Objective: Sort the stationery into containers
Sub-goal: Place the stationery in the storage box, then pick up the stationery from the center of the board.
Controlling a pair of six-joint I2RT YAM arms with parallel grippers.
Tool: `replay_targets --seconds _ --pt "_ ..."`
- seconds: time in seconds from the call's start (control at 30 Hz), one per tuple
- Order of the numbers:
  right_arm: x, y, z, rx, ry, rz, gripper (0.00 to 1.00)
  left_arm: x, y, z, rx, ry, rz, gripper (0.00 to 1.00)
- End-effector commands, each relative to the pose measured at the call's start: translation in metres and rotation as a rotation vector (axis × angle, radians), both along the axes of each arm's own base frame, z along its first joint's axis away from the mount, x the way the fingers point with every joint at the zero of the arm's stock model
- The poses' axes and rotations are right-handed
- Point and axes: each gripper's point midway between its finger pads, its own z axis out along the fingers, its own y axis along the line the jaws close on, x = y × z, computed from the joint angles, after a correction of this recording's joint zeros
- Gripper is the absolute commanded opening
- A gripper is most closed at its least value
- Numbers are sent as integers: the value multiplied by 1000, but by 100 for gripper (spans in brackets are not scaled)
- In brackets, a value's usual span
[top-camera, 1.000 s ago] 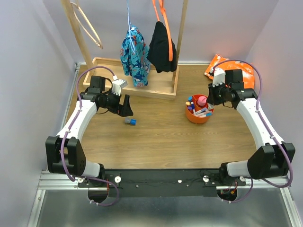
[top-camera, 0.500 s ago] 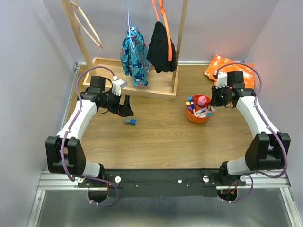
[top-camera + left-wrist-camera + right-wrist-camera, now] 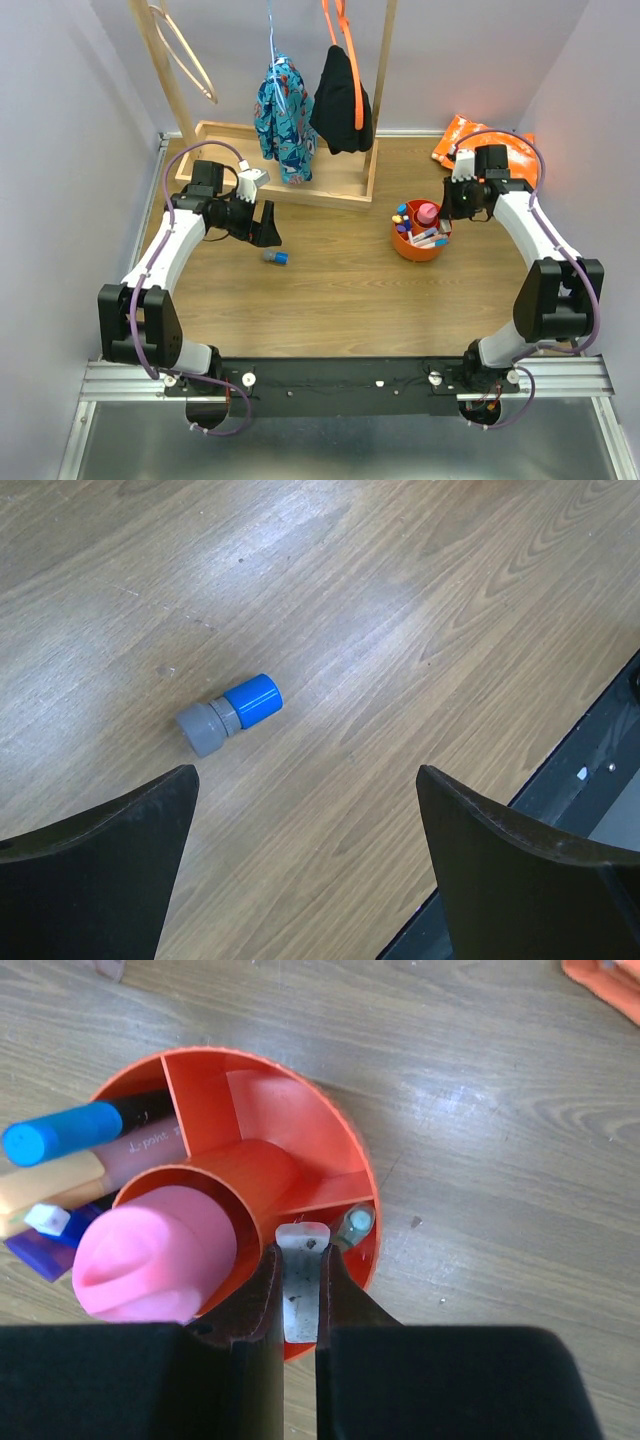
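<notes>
I should turn my left gripper in line with the short blue-and-grey item, which lies slanted to my open fingers, and lower onto its blue part (image 3: 281, 258) (image 3: 254, 700).
The round orange cup (image 3: 409, 247) with inner dividers stands right of centre, with pens and highlighters in it. In the right wrist view the cup (image 3: 262, 1088) holds a pink bottle (image 3: 155, 1253), a blue-capped pen (image 3: 60, 1133) and a small mint-green piece (image 3: 355, 1223). My right gripper (image 3: 300, 1252) is shut on a pale white flat piece (image 3: 302, 1295) just above the cup's near rim; it also shows from above (image 3: 448, 212). My left gripper (image 3: 307, 775) is open and empty above the table, with a short blue-and-grey item (image 3: 232, 713) lying just beyond it. From above, that gripper (image 3: 263, 227) sits up-left of the item (image 3: 275, 257).
A wooden rack with a flat tray base (image 3: 340, 188) stands at the back, with clothes (image 3: 283, 110) hanging from it. An orange plastic bag (image 3: 455, 133) lies at the back right behind the right arm. The black mounting rail (image 3: 600, 760) runs along the table's near edge.
The right arm's elbow has swung inward and its wrist has shifted slightly right and then back left by the cup. The left arm and the blue-and-grey item have not moved.
</notes>
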Motion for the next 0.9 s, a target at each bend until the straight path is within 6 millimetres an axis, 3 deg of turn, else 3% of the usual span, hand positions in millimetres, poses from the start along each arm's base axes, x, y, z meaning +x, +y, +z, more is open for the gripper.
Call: replay_targets --seconds 0.0,0.1,0.2,0.4,0.53,0.67,0.8,0.87 --pt "17 1 16 21 -49 -21 30 5 -1 3 6 -5 0 99" --pt "16 -1 23 13 -63 -37 40 7 -2 2 -1 -1 4 99" --pt "11 -3 27 6 -68 -46 43 7 -4 1 -12 9 2 99" --pt "-4 -6 31 -4 -73 -61 44 10 -7 -1 -23 9 -13 99" --pt "-10 -10 47 -20 -120 -75 44 3 -8 -7 40 -25 -120 99" --pt "-24 -25 57 -50 -153 -105 44 -20 3 -45 277 -22 -393 99" --pt "-38 -28 48 -57 -136 -101 44 -23 27 -76 471 -61 -592 99" --pt "-42 -28 47 -56 -132 -93 44 -16 28 -79 512 -117 -645 98"
